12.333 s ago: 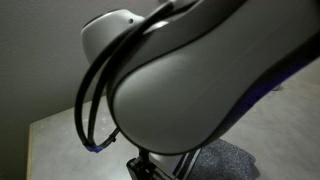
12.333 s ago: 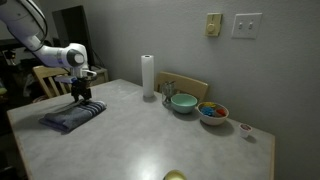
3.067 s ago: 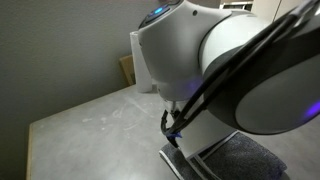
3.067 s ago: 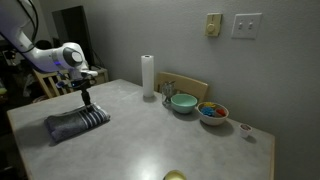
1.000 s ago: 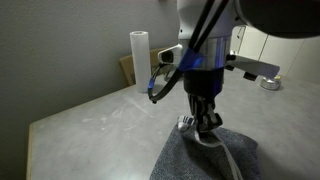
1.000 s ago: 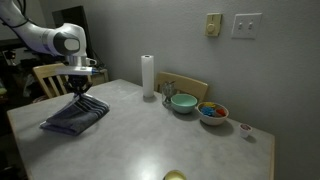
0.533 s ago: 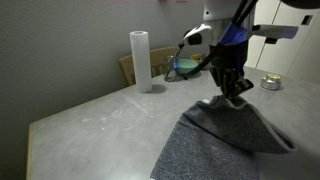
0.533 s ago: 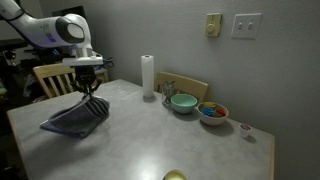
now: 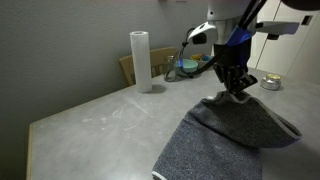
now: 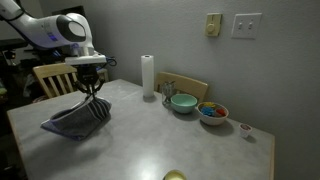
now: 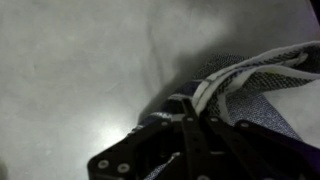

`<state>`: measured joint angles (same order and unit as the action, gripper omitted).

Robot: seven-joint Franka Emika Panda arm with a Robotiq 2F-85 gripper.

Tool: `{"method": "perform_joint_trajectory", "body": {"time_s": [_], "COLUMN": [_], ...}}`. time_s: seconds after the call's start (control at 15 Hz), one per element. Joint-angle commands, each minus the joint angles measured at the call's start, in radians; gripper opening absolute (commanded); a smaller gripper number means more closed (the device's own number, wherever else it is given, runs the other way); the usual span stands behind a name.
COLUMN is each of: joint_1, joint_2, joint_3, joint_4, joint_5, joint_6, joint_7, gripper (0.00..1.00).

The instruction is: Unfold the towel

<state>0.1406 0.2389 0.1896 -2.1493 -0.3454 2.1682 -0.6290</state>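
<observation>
My gripper needs to carry the raised corner across toward the teal bowl next and then open, because the towel [image 9: 225, 135] still hangs like a tent and the table is bare that way.
The towel [image 9: 225, 135] is a dark grey-blue fuzzy cloth, lifted by one corner so it hangs in a tent shape with its lower part on the table. My gripper [image 9: 237, 96] is shut on that raised corner in both exterior views [image 10: 93, 97], and the towel [image 10: 75, 120] drapes down to the left of it. In the wrist view the fingers [image 11: 190, 140] pinch the towel's striped, pale-hemmed edge [image 11: 255, 65] above the grey tabletop.
A white paper-towel roll [image 10: 148, 76] stands at the table's back, also seen near the wall [image 9: 140, 60]. A teal bowl [image 10: 183, 102], a bowl of coloured items [image 10: 212, 112] and a small cup [image 10: 246, 129] sit at the back right. A chair [image 10: 55, 78] stands behind the arm.
Over the last second the gripper has risen and moved to the right with the towel's corner, pulling the cloth up. In the last half second it shifted only slightly.
</observation>
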Motion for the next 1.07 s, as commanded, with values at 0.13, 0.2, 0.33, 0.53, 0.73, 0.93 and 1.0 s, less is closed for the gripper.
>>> {"method": "perform_joint_trajectory", "body": {"time_s": [0.13,0.2,0.33,0.53,0.73,0.93,1.0], "joint_1": [0.002,0.002,0.002,0.002,0.003,-0.017,-0.023], "joint_2": [0.0,0.0,0.0,0.0,0.005,0.008,0.006], "joint_3": [-0.001,-0.001,-0.001,-0.001,-0.013,-0.033,-0.041], "joint_4": [0.002,0.002,0.002,0.002,0.002,0.002,0.0], "joint_5": [0.001,0.001,0.001,0.001,-0.058,-0.126,-0.139], "joint_6": [-0.003,-0.003,-0.003,-0.003,0.014,0.019,0.025], "joint_7": [-0.001,-0.001,-0.001,-0.001,-0.01,-0.065,-0.088], "gripper": [0.04,0.04,0.04,0.01,0.01,0.01,0.01]}}
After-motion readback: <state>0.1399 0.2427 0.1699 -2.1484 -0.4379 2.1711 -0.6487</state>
